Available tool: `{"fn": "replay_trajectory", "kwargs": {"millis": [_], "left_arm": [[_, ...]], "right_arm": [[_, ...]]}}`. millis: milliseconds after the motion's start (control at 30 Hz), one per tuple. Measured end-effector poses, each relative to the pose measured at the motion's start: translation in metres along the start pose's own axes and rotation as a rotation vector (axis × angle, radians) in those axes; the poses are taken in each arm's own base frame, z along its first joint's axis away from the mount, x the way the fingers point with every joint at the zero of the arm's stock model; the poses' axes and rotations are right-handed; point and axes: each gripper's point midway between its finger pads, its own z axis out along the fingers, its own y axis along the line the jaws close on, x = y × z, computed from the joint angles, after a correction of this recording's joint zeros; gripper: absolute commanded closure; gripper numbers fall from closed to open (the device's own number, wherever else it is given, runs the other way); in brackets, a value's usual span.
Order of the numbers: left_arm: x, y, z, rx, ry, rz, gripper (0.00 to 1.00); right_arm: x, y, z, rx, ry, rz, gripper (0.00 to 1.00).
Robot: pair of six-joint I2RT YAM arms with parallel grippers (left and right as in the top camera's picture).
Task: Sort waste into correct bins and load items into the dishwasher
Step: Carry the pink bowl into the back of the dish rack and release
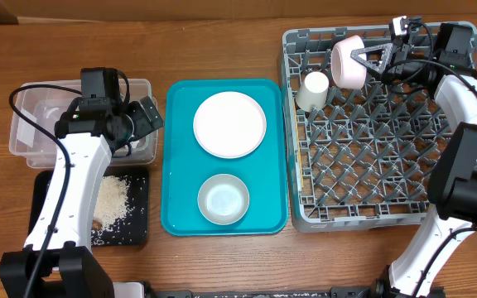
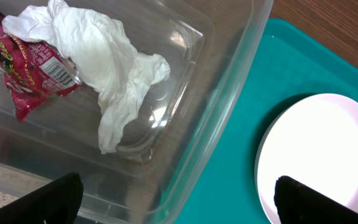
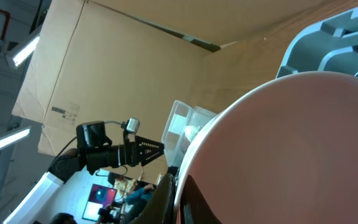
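Observation:
The pinkish bowl is still above the rack's wires, so my right gripper will lower it among them beside the small white cup [image 1: 312, 91] next, to let it go.
The clear tub [image 1: 31, 108] at far left holds the red wrapper [image 2: 30, 68] and the white napkin [image 2: 107, 68]. My left gripper [image 1: 143, 120] is open and empty over the tub's right wall [image 2: 229, 93], beside the teal tray. Rice scraps [image 1: 110, 203] lie in the black tray [image 1: 139, 228]. The white plate [image 1: 229, 124] and the white bowl [image 1: 223, 199] sit on the teal tray. The grey dish rack [image 1: 371, 190] holds the small white cup [image 1: 312, 91]. My right gripper [image 1: 369, 60] is shut on the pinkish bowl [image 1: 346, 62], held on edge at the rack's back left.
The teal tray [image 1: 180, 165] lies between the bins and the rack. The left arm [image 1: 73, 190] crosses above the black tray. The right arm [image 1: 462, 124] reaches along the rack's right side. Wooden table [image 1: 222, 41] surrounds everything.

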Motion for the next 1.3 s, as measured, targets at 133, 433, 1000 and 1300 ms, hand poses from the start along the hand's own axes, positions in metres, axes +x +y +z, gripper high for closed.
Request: {"fn": "replay_trajectory", "kwargs": {"millis": [133,433,1000,1300], "left_arm": [[0.000,0.000,0.000,0.000,0.001,0.000,0.00],[0.000,0.000,0.000,0.000,0.000,0.000,0.00],[0.000,0.000,0.000,0.000,0.000,0.000,0.00],[0.000,0.000,0.000,0.000,0.000,0.000,0.00]], "right_arm": [[0.003,-0.004,0.000,0.020,-0.003,0.048,0.96],[0.001,-0.019,-0.001,0.103,-0.026,0.067,0.96],[-0.013,-0.041,-0.031,0.223,-0.109,0.068,0.52],[-0.027,-0.058,-0.064,0.322,-0.191,0.053,0.46]]}}
